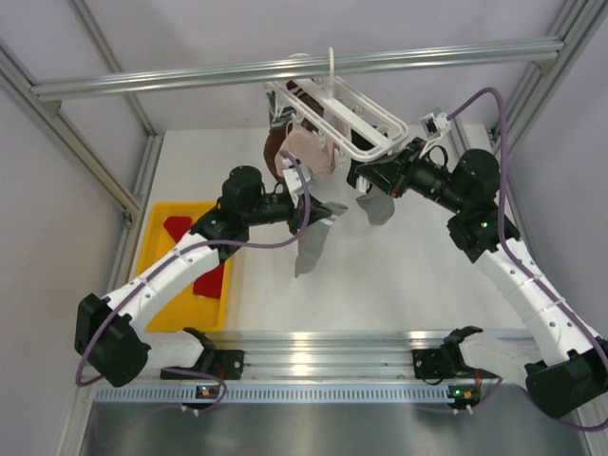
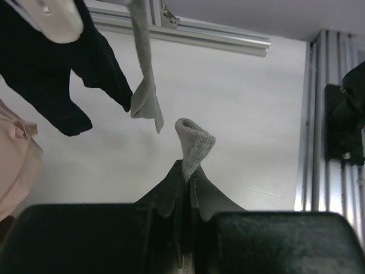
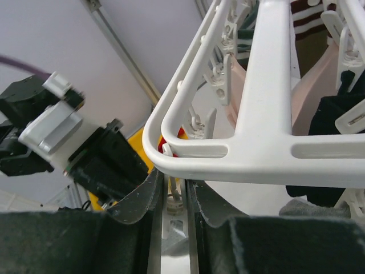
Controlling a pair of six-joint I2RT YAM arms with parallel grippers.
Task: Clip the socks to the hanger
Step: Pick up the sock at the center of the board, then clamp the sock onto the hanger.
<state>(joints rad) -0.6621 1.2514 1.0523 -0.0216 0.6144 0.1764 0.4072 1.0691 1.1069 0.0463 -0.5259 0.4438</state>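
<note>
My left gripper is below the squeezed clip peg, which is to the gripper's right in the top view. Next, it will lift the sock's tip across into that peg and let go.
The white hanger (image 1: 334, 116) hangs from the top rail; its frame (image 3: 259, 134) fills the right wrist view. My left gripper (image 1: 320, 212) is shut on a grey sock (image 1: 309, 249), which dangles below it over the table; the sock's folded tip (image 2: 194, 145) sticks out past the closed gripper (image 2: 187, 169). My right gripper (image 1: 367, 177) is at the hanger's near corner, shut on a clip peg (image 3: 181, 191) under the frame. A second grey sock (image 1: 378, 207) hangs just below that gripper and also shows in the left wrist view (image 2: 145, 97).
A pale-pink sock (image 1: 309, 147), a black sock (image 2: 54, 80) and a dark-brown one (image 1: 275, 150) hang on the hanger. A yellow tray (image 1: 152, 255) at the left holds red socks (image 1: 211, 281). Aluminium frame posts border the table.
</note>
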